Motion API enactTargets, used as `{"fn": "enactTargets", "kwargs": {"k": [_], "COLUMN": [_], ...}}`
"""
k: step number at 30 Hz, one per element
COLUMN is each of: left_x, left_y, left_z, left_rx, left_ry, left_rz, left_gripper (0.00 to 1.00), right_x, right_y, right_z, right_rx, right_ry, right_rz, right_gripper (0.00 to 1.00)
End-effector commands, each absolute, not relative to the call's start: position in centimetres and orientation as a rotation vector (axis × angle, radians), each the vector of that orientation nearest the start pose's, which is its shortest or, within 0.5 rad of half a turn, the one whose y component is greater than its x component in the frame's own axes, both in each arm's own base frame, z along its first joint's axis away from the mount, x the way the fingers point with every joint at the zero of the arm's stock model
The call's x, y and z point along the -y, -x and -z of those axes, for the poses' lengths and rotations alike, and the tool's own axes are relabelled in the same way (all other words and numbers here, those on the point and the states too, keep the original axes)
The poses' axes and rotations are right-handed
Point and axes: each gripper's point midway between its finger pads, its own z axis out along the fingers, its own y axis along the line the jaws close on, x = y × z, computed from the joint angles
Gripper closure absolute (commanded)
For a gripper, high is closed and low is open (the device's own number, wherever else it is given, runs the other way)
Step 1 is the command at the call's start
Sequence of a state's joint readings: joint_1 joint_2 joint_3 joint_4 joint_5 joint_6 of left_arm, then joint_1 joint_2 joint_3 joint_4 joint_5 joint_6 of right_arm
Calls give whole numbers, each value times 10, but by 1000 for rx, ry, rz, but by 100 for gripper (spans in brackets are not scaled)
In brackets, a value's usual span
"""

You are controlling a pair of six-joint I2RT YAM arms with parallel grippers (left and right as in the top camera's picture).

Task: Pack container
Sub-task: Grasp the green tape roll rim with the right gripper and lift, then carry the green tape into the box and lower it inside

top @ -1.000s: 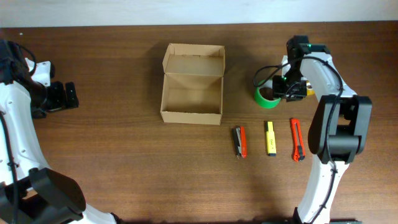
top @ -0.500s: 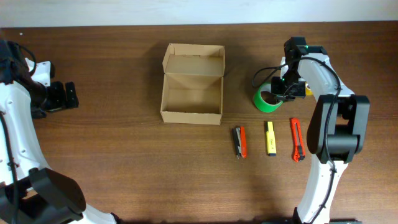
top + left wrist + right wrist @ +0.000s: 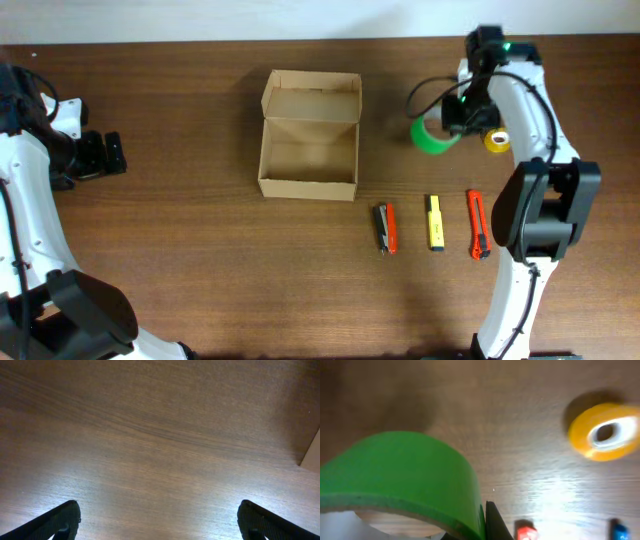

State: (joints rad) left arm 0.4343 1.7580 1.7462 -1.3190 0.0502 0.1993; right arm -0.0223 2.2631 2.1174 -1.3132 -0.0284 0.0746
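My right gripper holds the roll, and there is room for it in the box. It will next swing left in the overhead view over the box's bare inside, go down and let go of the roll.
The container (image 3: pixel 309 136) is an open brown cardboard box at the table's middle, lid flap folded back, inside bare. My right gripper (image 3: pixel 456 122) is shut on a green tape roll (image 3: pixel 433 136) and holds it above the table, right of the box; in the right wrist view the roll (image 3: pixel 405 480) fills the lower left against one finger. A yellow tape roll (image 3: pixel 497 141) lies on the table beside it and also shows in the right wrist view (image 3: pixel 605 432). My left gripper (image 3: pixel 112 152) is open and empty at the far left, fingers wide apart (image 3: pixel 160 522) over bare wood.
An orange cutter, a yellow highlighter (image 3: pixel 386 228) (image 3: pixel 478 223) and a black and orange stapler (image 3: pixel 435 221) lie in a row in front of the box, to its right. A corner of the box (image 3: pixel 312 450) shows at the right edge of the left wrist view.
My right gripper has lifted the green tape roll off the table and moved it back, uncovering the yellow tape roll. The left arm has not moved.
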Motion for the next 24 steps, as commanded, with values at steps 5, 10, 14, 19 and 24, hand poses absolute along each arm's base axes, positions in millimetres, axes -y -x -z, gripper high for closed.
{"fn": "enactTargets", "kwargs": {"k": [5, 10, 14, 19, 24], "left_x": [-148, -148, -148, -148, -148], "left_y": [-343, -343, -343, -343, -343], "left_z": [-195, -195, -195, -195, -195], "left_rx": [-2867, -2867, -2867, -2867, -2867], "left_ry": [302, 302, 302, 302, 302], "left_rz": [-30, -30, -30, -30, -30], "left_gripper": [0, 0, 0, 0, 0], "right_x": [-14, -56, -105, -169, -226], "right_y": [-496, -493, -479, -459, -437], "right_z": [-193, -242, -256, -257, -252], "right_rx": [-2813, -2705, -2665, -2624, -2569], "right_ry": [-32, 132, 362, 622, 850], "right_rz": [-86, -201, -255, -277, -294], "right_gripper": [96, 96, 96, 96, 96]}}
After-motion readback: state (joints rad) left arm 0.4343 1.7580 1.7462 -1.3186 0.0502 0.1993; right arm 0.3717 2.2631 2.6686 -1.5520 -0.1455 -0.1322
